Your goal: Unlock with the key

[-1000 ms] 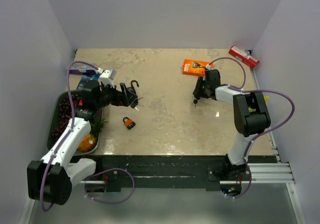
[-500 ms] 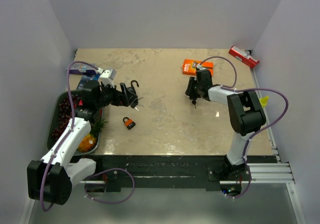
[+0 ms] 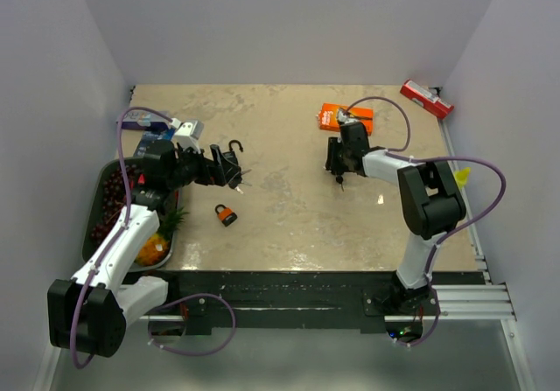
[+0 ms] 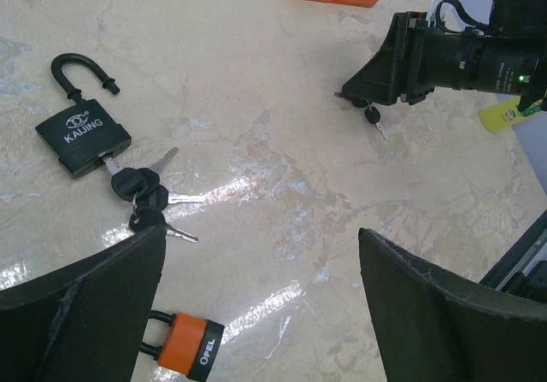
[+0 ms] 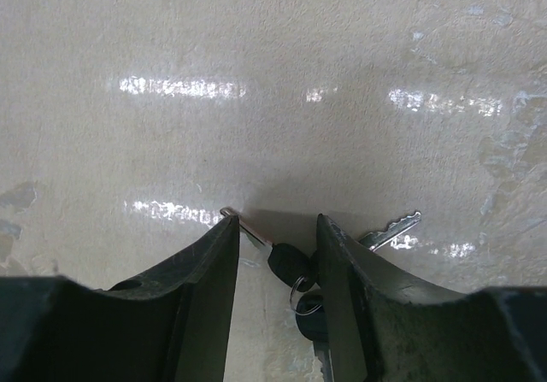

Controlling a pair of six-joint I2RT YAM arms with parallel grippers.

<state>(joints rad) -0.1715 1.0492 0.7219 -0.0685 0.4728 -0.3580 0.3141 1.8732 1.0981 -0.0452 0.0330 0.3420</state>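
The black key head (image 5: pixel 289 264) is between my fingers, just back of their ends. My right gripper should next draw back slightly and close them across it.
A small orange padlock (image 3: pixel 227 214) lies on the table with its shackle closed; it also shows in the left wrist view (image 4: pixel 184 348). A black padlock (image 4: pixel 83 132) with an open shackle lies nearby, a bunch of keys (image 4: pixel 141 196) in its keyhole. My left gripper (image 4: pixel 261 232) is open and empty, above the table just left of the black padlock (image 3: pixel 232 152). My right gripper (image 5: pixel 278 220) is open with its fingers on either side of a second key bunch (image 5: pixel 292 269) that lies on the table. In the top view it (image 3: pixel 339 169) is at centre right.
A dark tray (image 3: pixel 94 229) of fruit stands at the left edge. An orange box (image 3: pixel 346 116) lies behind the right gripper. A red object (image 3: pixel 427 100) is at the far right corner. A blue and white item (image 3: pixel 166 130) lies at the back left.
My right gripper has shifted a little to the left, over the key bunch. The left arm and both padlocks have not moved.
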